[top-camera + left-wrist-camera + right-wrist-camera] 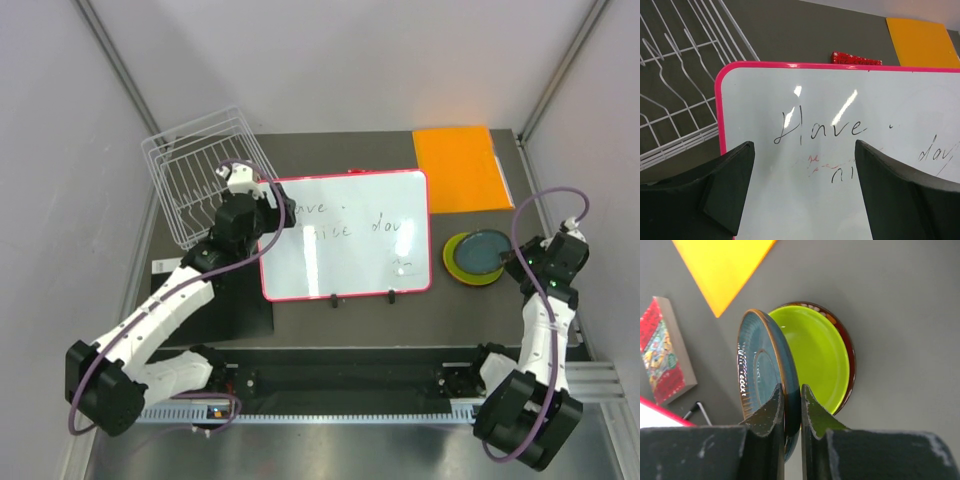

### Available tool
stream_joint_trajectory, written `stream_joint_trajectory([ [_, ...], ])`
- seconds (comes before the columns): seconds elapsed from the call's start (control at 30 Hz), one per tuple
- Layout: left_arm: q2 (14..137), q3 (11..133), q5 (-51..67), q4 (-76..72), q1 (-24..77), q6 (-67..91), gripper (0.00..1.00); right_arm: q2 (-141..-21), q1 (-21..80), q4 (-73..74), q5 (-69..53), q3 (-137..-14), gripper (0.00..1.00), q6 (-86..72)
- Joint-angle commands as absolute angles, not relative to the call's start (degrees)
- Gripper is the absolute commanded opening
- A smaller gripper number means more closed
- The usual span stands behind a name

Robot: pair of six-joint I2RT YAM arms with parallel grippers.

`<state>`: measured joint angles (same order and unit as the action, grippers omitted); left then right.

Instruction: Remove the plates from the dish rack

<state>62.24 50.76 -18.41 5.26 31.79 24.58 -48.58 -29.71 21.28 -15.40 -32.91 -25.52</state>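
Note:
The dark green-teal plate (760, 365) hangs off-centre, so my right gripper will go down and move slightly toward the whiteboard to bring it onto the lime green plate (810, 359).
The white wire dish rack (205, 185) stands at the back left, and no plate shows in it; its wires also show in the left wrist view (680, 75). My left gripper (262, 197) is open and empty over the whiteboard's upper left corner (804, 190). My right gripper (520, 260) is shut on the rim of the dark green-teal plate (760, 365) and holds it tilted on edge (792, 390). Behind it the lime green plate (815, 355) lies in the dark red plate (849, 360). This stack (478, 256) sits right of the whiteboard. The orange plate is hidden.
A red-framed whiteboard (345, 235) with writing lies in the middle (840, 100). A flat orange sheet (458, 167) lies at the back right (722, 265). A small red patterned block (665, 352) sits behind the whiteboard (856, 58). A black mat (235, 305) lies under my left arm.

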Motion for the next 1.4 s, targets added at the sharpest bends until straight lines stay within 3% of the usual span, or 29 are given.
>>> stream_joint_trajectory([
  [0.0,60.7,50.4,-15.2,4.1,30.0,26.0,0.85,-50.5,-30.2,12.0,-15.5,-31.1,0.0,-26.6],
  [0.53,60.4,48.1,-9.4,3.9,22.7,27.0,0.84,-59.4,-30.2,7.5,-17.4,-28.7,0.01,-25.3],
  [0.6,60.5,48.1,-8.4,3.8,21.8,27.1,0.84,-61.2,-30.2,7.5,-17.9,-29.0,0.12,-25.1],
  [0.67,60.5,48.0,-8.1,4.0,21.3,27.3,0.84,-61.4,-30.2,7.3,-17.9,-28.7,0.14,-24.9],
  [0.8,59.9,47.1,-8.0,3.5,20.3,27.2,0.84,-59.9,-30.2,7.4,-17.2,-28.1,0.29,-24.5],
  [0.93,60.1,45.6,-7.0,1.9,18.2,28.0,0.84,-60.6,-30.2,9.6,-17.0,-29.3,0.35,-23.3],
  [0.97,60.4,45.4,-6.6,1.7,17.9,28.4,0.85,-60.2,-30.2,9.9,-17.0,-29.4,0.44,-23.2],
  [1.03,60.6,45.0,-5.5,1.4,17.4,28.9,0.84,-59.2,-30.0,10.4,-17.0,-29.2,0.48,-23.0],
  [1.1,60.8,45.0,-4.7,1.3,17.2,29.2,0.85,-57.3,-29.7,11.2,-16.1,-29.4,0.68,-22.8],
  [1.17,60.9,45.1,-3.9,1.2,17.1,29.3,0.85,-55.2,-29.5,13.2,-15.1,-30.1,0.77,-22.6],
  [1.37,60.0,45.2,-4.9,1.4,17.1,29.0,0.85,-48.9,-28.9,18.6,-11.1,-33.4,0.82,-22.5],
])
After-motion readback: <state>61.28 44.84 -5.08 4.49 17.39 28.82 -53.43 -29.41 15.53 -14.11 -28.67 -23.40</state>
